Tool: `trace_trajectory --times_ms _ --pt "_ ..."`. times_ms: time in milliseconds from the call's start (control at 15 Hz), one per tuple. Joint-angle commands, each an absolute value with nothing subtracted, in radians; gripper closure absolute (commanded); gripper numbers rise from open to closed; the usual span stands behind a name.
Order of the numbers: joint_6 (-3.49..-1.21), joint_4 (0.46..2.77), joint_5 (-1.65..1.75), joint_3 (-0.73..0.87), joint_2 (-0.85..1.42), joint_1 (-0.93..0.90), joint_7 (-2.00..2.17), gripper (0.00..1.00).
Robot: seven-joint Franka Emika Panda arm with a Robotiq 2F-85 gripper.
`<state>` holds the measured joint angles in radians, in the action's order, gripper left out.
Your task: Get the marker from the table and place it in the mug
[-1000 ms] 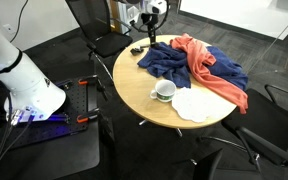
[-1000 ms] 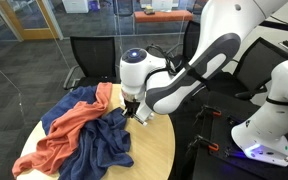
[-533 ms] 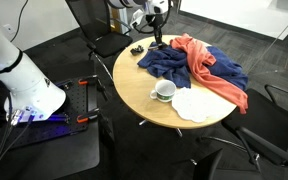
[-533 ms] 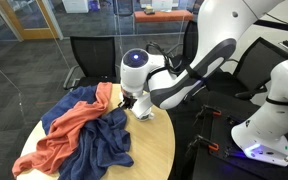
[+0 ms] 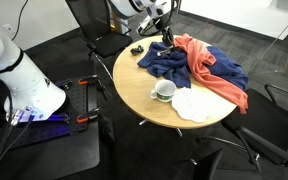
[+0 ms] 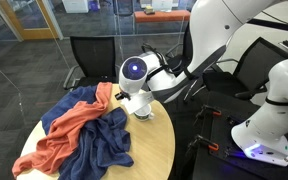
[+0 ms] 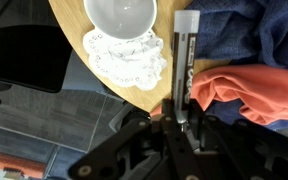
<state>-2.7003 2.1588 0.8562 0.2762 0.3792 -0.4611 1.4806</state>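
My gripper should move toward the white mug next, tilt and go down to release the marker (image 7: 182, 60) in the mug's opening (image 7: 122, 13), because the mug stands apart from it.
My gripper (image 7: 181, 125) is shut on the marker (image 7: 182, 60), a thin dark stick with a white end that points away from the jaws. In an exterior view the gripper (image 5: 165, 33) hangs over the far side of the round tan table (image 5: 134, 85), above the blue cloth. The white mug (image 5: 165, 90) stands near the front of the table, apart from the gripper. In the wrist view the mug (image 7: 121, 12) shows at the top edge, left of the marker's tip. In the other exterior view the arm's wrist (image 6: 134, 72) hides the jaws.
A blue cloth (image 5: 169, 62) and an orange cloth (image 5: 206, 60) cover the far and right part of the table. A white lacy cloth (image 5: 194, 103) lies next to the mug. A small black clump (image 5: 136, 48) sits at the far left edge. Black chairs (image 5: 94, 20) stand around.
The gripper has moved away from the black clump towards the cloths, carrying the marker. The mug and cloths have not moved.
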Motion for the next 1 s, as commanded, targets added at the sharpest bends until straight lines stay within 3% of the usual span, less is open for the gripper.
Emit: trace_trajectory --times_ms 0,333,400,933 --pt "-2.67 2.1 0.99 0.351 0.434 -0.53 1.69 0.95" --pt "-2.592 2.065 1.107 0.409 0.487 -0.593 1.932 0.95" --pt "-2.525 2.052 1.174 0.298 0.477 -0.494 1.996 0.95" --pt "-2.175 2.012 1.265 0.059 0.514 -0.335 2.216 0.95"
